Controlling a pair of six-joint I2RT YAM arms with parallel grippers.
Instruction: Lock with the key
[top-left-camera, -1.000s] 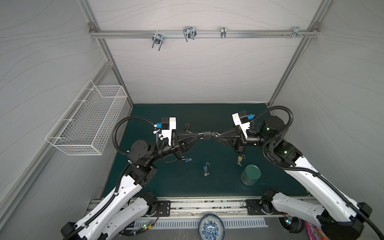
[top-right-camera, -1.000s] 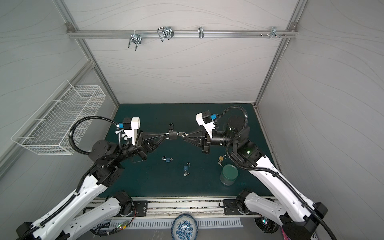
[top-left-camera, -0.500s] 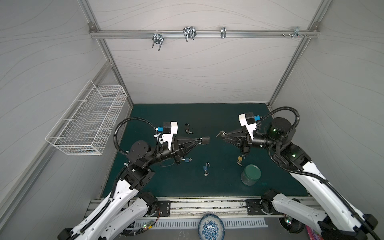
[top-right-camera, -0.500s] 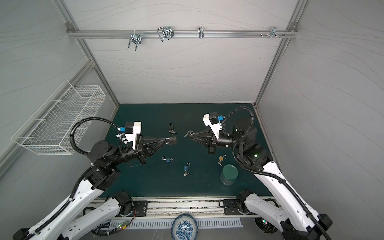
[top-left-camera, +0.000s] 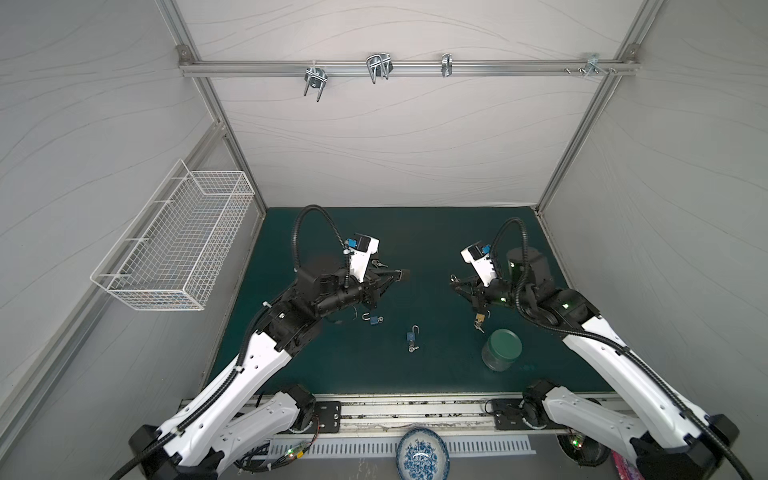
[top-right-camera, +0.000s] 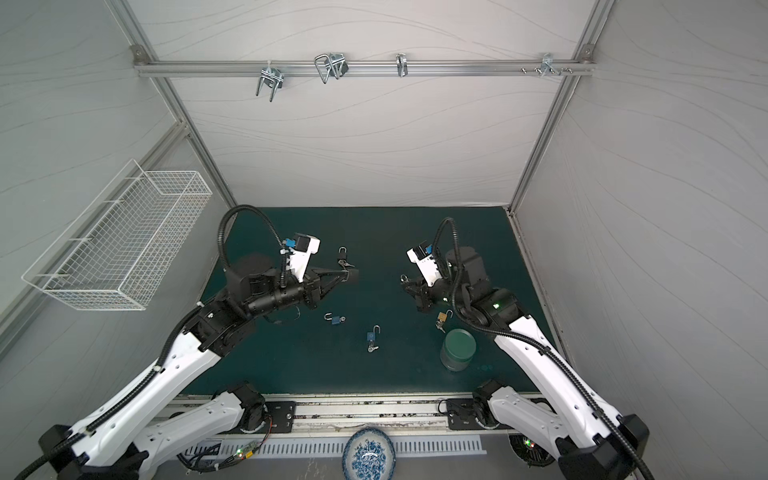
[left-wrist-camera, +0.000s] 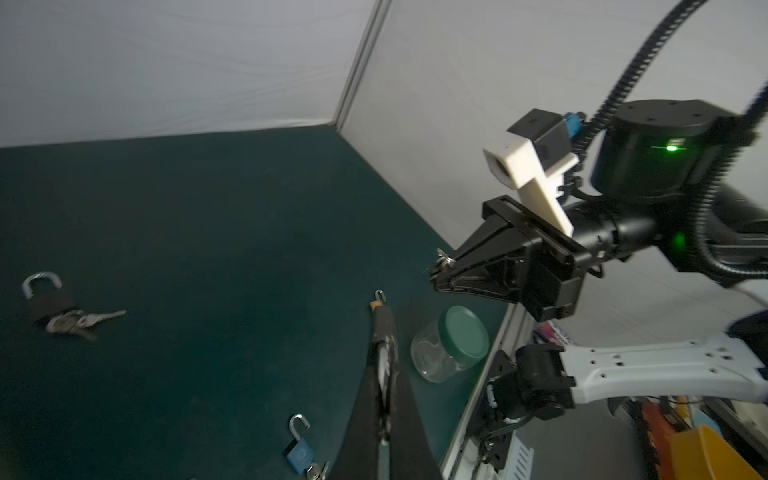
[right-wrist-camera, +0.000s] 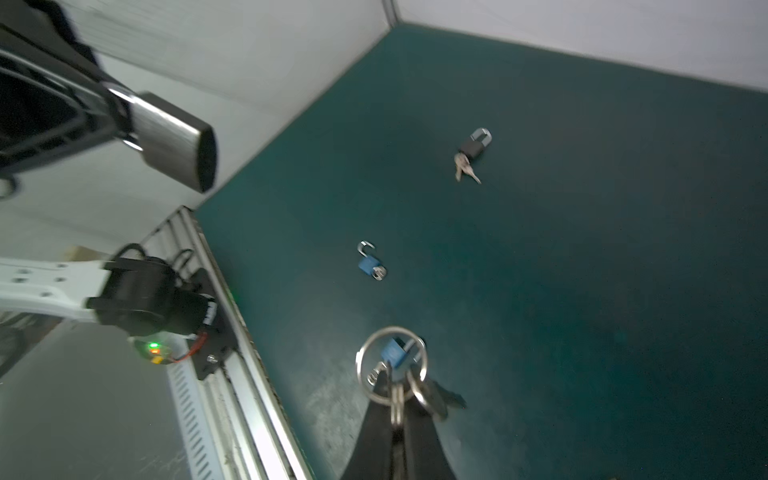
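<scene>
The robot's right gripper needs to tilt downward next and come down to the bare mat beside the brass padlock, where clear space lets it release the key.
My left gripper is shut on the shackle of a grey padlock, holding it in the air above the green mat; the lock's body points toward the right arm. In the left wrist view the fingers pinch the silver shackle. My right gripper is shut on a key, whose key ring and spare key dangle at the fingertips. The left wrist view also has that gripper, with the key at its tip. A wide gap separates key and padlock.
On the mat lie two blue padlocks with keys, a black padlock, a brass padlock and a green-lidded jar. A wire basket hangs on the left wall. A patterned plate sits beyond the front rail.
A second ago the two grippers met at the middle, key at the padlock. The right arm has since drawn back to its own side and the left has sunk, staying near the middle, each keeping its grip.
</scene>
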